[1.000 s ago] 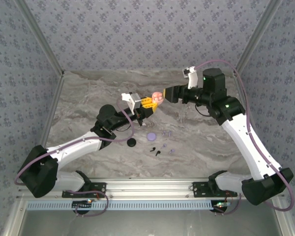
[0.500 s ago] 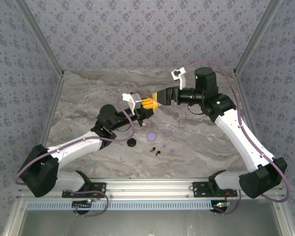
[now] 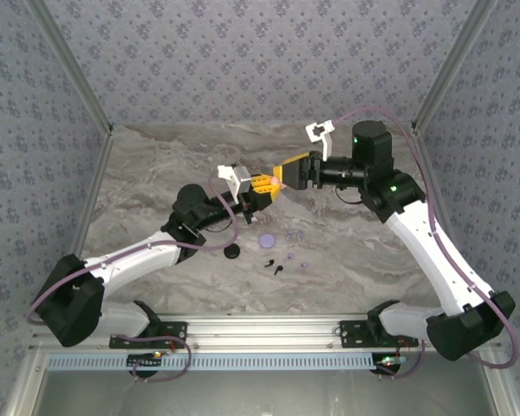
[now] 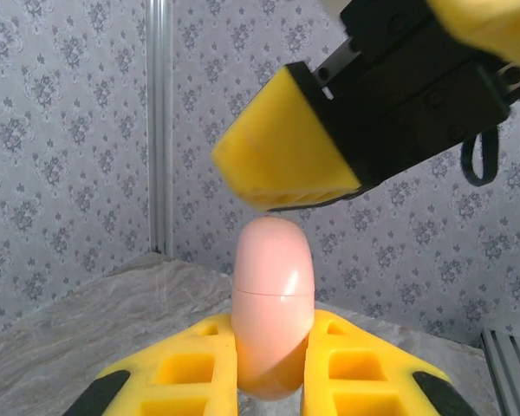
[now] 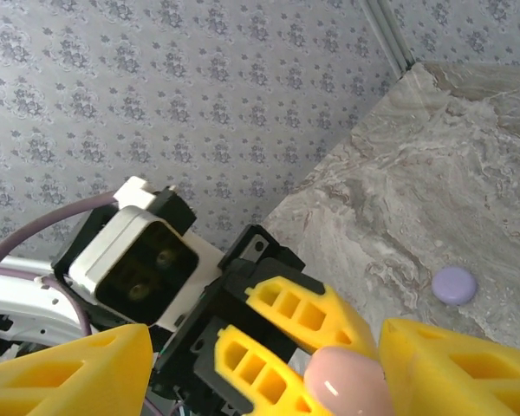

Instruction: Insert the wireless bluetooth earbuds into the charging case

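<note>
I will next bring my left gripper down to the bare marble beyond the round lilac case and let go of the pale pink charging case there, because its lid is shut.
My left gripper (image 3: 262, 185) (image 4: 273, 386) is shut on a pale pink charging case (image 4: 273, 303), holding it upright above the table with its lid closed. The right gripper (image 3: 288, 172) (image 5: 269, 347) stands open at the case's top (image 5: 351, 383). One yellow finger (image 4: 286, 156) hangs just over the lid, and the other is far off to the side. Tiny lilac earbuds (image 3: 293, 234) and black earbuds (image 3: 274, 264) lie loose on the marble table, in front of both grippers.
A round lilac case (image 3: 266, 239) (image 5: 454, 284) and a round black case (image 3: 232, 251) rest on the table beside the buds. Patterned walls close the table at the back and sides, and a metal rail (image 3: 260, 329) runs along the near edge.
The right gripper has swung left toward the left gripper and now reaches over the pink case's top. The left arm has held still with the case.
</note>
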Controlling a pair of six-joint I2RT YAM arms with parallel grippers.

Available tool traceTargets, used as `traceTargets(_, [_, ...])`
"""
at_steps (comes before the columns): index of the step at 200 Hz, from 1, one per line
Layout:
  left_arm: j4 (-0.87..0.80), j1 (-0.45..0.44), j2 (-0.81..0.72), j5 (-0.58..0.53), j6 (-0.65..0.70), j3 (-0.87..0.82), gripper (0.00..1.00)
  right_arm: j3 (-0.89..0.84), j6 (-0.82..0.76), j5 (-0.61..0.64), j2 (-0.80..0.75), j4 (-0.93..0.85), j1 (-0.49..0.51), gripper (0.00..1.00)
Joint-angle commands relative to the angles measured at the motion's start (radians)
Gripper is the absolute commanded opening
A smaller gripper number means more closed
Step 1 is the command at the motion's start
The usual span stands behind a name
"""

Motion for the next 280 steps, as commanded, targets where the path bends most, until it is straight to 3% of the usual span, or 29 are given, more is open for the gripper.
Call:
traceTargets(1, [0.015, -0.004, -0.006, -0.001, -0.002, 0.032, 0.00, -0.023, -0.033, 0.008, -0.023, -0.040, 0.003, 0.72])
traceTargets(31, [-0.024, -0.004, -0.007, -0.030, -0.002, 0.039, 0.00, -0.003, -0.098, 0.176, -0.052, -0.116, 0.003, 0.73])
traceTargets(72, [-0.314, -0.001, 0.030, -0.184, -0.001, 0.130, 0.00, -0.050, -0.150, 0.476, -0.152, -0.170, -0.015, 0.78])
traceTargets(98, [-0.416, 0.028, 0.111, -0.235, -0.076, 0.179, 0.00, -0.133, -0.143, 0.567, -0.234, -0.169, -0.066, 0.84])
traceTargets(144, [-0.576, 0.084, 0.318, -0.283, -0.209, 0.270, 0.00, -0.297, -0.074, 0.526, -0.355, -0.151, -0.225, 1.00])
traceTargets(183, [-0.591, 0.120, 0.486, -0.226, -0.330, 0.326, 0.00, -0.375, -0.016, 0.504, -0.400, -0.141, -0.314, 1.00])
traceTargets(257, [-0.568, 0.139, 0.681, -0.150, -0.469, 0.395, 0.00, -0.386, -0.015, 0.485, -0.413, -0.160, -0.330, 1.00])
traceTargets(280, [-0.565, 0.141, 0.701, -0.154, -0.484, 0.395, 0.07, -0.386, -0.015, 0.462, -0.410, -0.163, -0.330, 1.00])
